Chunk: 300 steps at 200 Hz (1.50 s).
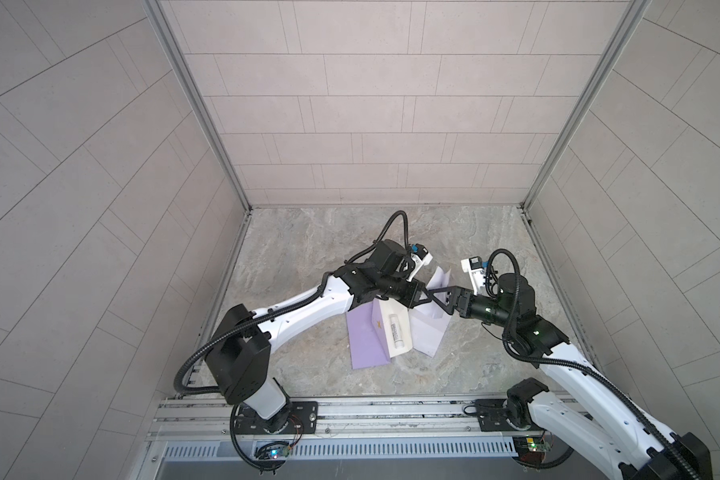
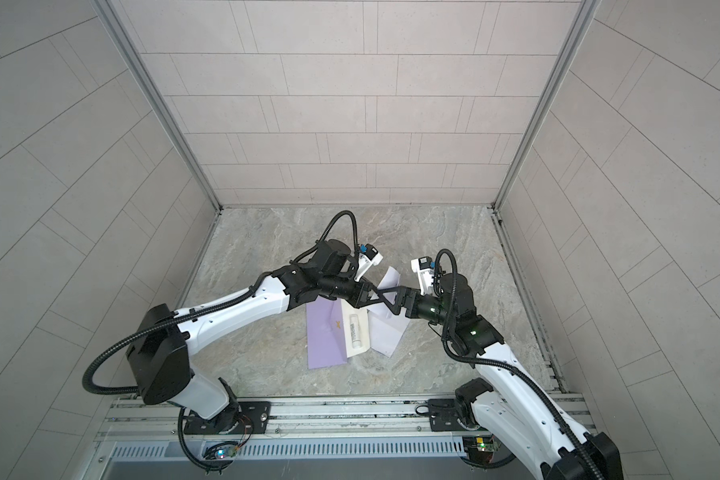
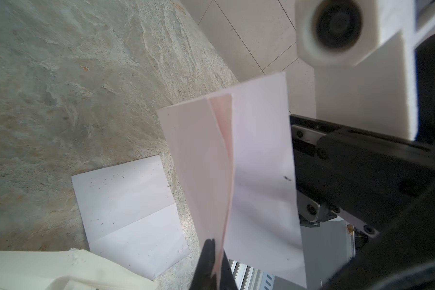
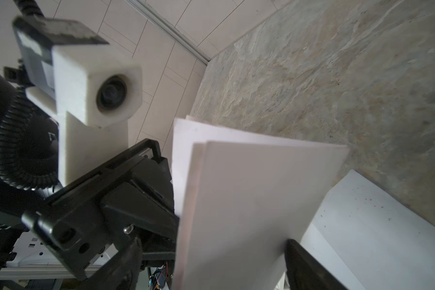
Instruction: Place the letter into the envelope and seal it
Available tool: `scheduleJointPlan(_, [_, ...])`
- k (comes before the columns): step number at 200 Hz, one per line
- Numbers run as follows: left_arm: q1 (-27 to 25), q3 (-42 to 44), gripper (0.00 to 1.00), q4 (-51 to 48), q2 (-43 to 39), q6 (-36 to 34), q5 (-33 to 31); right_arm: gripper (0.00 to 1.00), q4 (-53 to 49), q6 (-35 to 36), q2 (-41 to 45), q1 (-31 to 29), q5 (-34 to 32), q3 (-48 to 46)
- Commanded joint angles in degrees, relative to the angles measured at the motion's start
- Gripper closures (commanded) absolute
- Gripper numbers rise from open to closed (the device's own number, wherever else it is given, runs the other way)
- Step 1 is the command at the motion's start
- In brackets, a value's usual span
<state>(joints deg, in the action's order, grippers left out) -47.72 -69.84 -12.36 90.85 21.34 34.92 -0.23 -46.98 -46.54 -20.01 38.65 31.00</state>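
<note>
My left gripper lowers next, fingers tilting downward, over the second white sheet (image 1: pixel 430 331) (image 3: pixel 131 209) and releases the letter's lower edge, since that sheet lies flat below it.
A folded white letter (image 1: pixel 438 277) (image 2: pixel 389 277) stands on edge above the table, between the two arms. My left gripper (image 3: pixel 216 263) (image 1: pixel 427 296) is shut on the letter's (image 3: pixel 256 163) lower edge, pinching its layers together. My right gripper (image 4: pixel 219 263) (image 1: pixel 440 297) faces it from the other side, jaws wide open on either side of the same letter (image 4: pixel 249 195) without pinching it. The purple envelope (image 1: pixel 366 340) (image 2: pixel 323 340) lies flat below them with its cream flap (image 1: pixel 404 332) open.
A white glue stick (image 1: pixel 396 332) (image 2: pixel 355 331) lies on the envelope's flap. A second white sheet (image 1: pixel 427 334) (image 3: pixel 131 213) (image 4: pixel 374 226) lies flat on the marble table (image 1: pixel 308 257) just right of the envelope. Tiled walls enclose three sides.
</note>
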Motion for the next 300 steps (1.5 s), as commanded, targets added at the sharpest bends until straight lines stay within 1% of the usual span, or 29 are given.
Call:
scheduleJointPlan(1, [-0.43, -1.60, 1.00, -0.53, 0.25, -1.08, 0.22, 0.09, 1.92, -1.05, 0.38, -0.55, -6.81, 2.56])
scheduleJointPlan(9, [-0.56, -1.61, 1.00, -0.77, 0.29, -1.17, 0.14, 0.09, 0.51, -1.05, 0.34, -0.72, -8.53, 3.28])
scheduleJointPlan(33, [-1.04, -1.95, 1.00, -1.83, 0.43, -2.16, -0.29, 0.09, -2.14, -0.80, -0.83, -1.21, -10.96, 4.14])
scheduleJointPlan(44, [-1.36, -2.28, 1.00, -2.37, 0.64, -2.62, -0.46, 0.10, -3.13, -1.08, -1.82, -1.55, -12.41, 6.39])
scheduleJointPlan(90, [-2.45, -3.74, 1.00, -4.47, 1.72, -4.17, -2.18, 0.14, -7.05, -0.55, -6.88, -3.92, -14.82, 10.51])
scheduleJointPlan(121, [-3.65, -4.06, 1.00, -5.72, 1.36, -5.08, -8.16, 0.18, -13.35, 0.22, -8.06, -5.48, -20.07, 13.57])
scheduleJointPlan(143, [-5.07, -4.23, 1.00, -6.57, 0.83, -7.00, -12.18, 0.20, -15.38, -0.43, -8.33, -6.25, -22.82, 14.09])
scheduleJointPlan(180, [-5.69, -4.58, 1.00, -7.15, 0.80, -7.99, -13.96, 0.27, -15.65, -1.23, -9.74, -7.62, -23.87, 13.80])
scheduleJointPlan(193, [-5.86, -4.57, 1.00, -7.02, 0.65, -8.25, -14.02, 0.31, -15.80, -1.27, -10.42, -8.48, -24.09, 13.94])
scheduleJointPlan(208, [-6.13, -4.59, 1.00, -7.02, 0.44, -8.65, -14.57, 0.39, -16.46, -0.99, -10.72, -9.30, -25.12, 14.25])
scheduleJointPlan(247, [-6.88, -4.42, 1.00, -7.48, 0.09, -10.30, -15.64, 0.55, -17.59, -1.35, -9.93, -9.65, -26.61, 14.23])
scheduleJointPlan(252, [-6.97, -4.43, 0.97, -7.70, 0.12, -10.71, -15.65, 0.56, -17.73, -1.36, -9.97, -9.62, -26.78, 14.26])
scheduleJointPlan(263, [-7.20, -4.51, 0.95, -8.11, 0.20, -11.38, -15.69, 0.61, -18.34, -1.35, -9.79, -9.63, -27.44, 14.42])
scheduleJointPlan(272, [-7.29, -4.47, 0.90, -8.29, 0.21, -11.67, -15.57, 0.65, -18.80, -1.27, -9.82, -9.67, -27.95, 14.51])
scheduleJointPlan(284, [-7.29, -4.23, 0.75, -8.25, 0.05, -11.75, -15.11, 0.72, -18.93, -1.31, -10.02, -9.63, -28.02, 14.39])
scheduleJointPlan(292, [-7.29, -4.20, 0.67, -8.21, 0.02, -12.01, -14.42, 0.79, -19.00, -1.51, -10.13, -9.61, -28.09, 14.39])
scheduleJointPlan(300, [-7.25, -4.20, 0.56, -8.23, -0.06, -12.11, -14.21, 0.80, -19.11, -1.90, -10.27, -9.61, -28.32, 14.42])
